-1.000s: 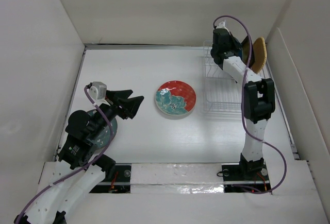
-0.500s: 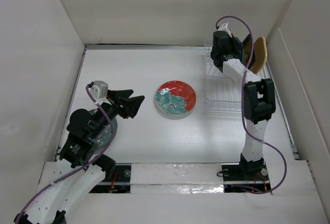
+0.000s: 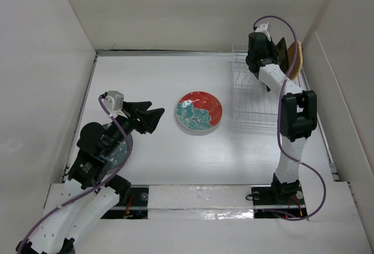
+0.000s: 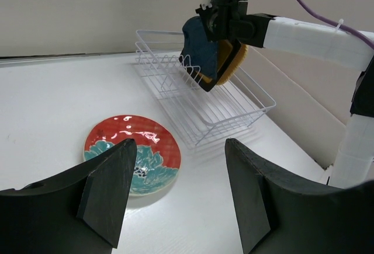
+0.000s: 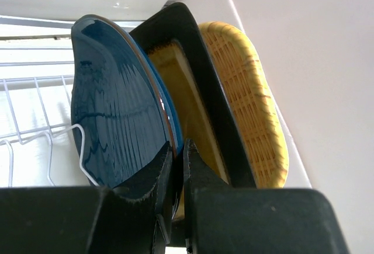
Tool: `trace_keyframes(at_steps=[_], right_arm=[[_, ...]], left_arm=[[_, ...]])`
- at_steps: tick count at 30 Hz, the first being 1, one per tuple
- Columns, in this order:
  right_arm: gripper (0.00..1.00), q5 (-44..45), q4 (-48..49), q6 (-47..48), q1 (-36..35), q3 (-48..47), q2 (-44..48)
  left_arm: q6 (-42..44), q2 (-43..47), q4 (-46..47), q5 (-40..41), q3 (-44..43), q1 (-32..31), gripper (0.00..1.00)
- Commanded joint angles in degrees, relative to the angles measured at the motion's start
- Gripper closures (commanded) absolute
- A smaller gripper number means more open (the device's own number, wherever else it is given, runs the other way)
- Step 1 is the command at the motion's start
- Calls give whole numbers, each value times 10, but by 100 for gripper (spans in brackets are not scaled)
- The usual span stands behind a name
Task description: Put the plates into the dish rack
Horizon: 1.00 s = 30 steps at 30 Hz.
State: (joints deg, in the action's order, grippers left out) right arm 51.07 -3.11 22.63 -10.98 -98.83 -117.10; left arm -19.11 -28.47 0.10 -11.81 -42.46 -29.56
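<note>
My right gripper moves down next, shifting left in the top view off the yellow plate [image 5: 196,84], and releases the blue plate's rim, since the dish rack's wires lie below.
The clear wire dish rack [image 3: 251,93] stands at the back right; it also shows in the left wrist view [image 4: 201,99]. My right gripper [image 3: 273,55] is shut on the rim of the dark blue leaf-shaped plate [image 5: 117,114], held upright over the rack's far right end. Right behind it stand the square black-rimmed yellow plate [image 5: 196,84] and the round orange plate [image 5: 248,90]. The red plate with teal flowers [image 3: 199,112] lies flat mid-table. My left gripper [image 3: 153,119] is open and empty just left of it. The teal-grey plate [image 3: 123,149] lies partly hidden under my left arm.
White walls enclose the table [image 3: 163,79] on the left, back and right. The rack sits close to the right wall. In the right wrist view a rack rib [image 5: 79,143] crosses in front of the blue plate.
My right gripper has carried the blue plate to the right, closer to the yellow and orange plates. The left arm has barely moved.
</note>
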Motion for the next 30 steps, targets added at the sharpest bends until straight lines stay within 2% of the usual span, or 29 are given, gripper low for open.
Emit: trace_keyframes(at_steps=[1,4,9,18,27,28,30], right_arm=[[100,-112,-96,-97,19,-22,-15],[100,-124,-112,-84,19,-25,-17],[100,-29,-59,0,-10,-1,-30],[100,14,-87,2,-27,-29,-66],[100,-18,-104,-45,-22,-28,-64],[98,-22,-108,-53,-16,-29,-60],[77,-46,-112,-83,-10,-26,-42]], left_arm=[[1,-4,24,-5,-5,-3,41],[2,-6,24,-2,-5,-3,41],[0,-11,26,-6,-5,-3,41],[-1,-14,26,-9,-4,-3,41],[-4,-21,30,-14,-3,-3,41],[-5,-22,31,-15,-3,-3,41],[-6,-26,32,-18,-3,-3,41]])
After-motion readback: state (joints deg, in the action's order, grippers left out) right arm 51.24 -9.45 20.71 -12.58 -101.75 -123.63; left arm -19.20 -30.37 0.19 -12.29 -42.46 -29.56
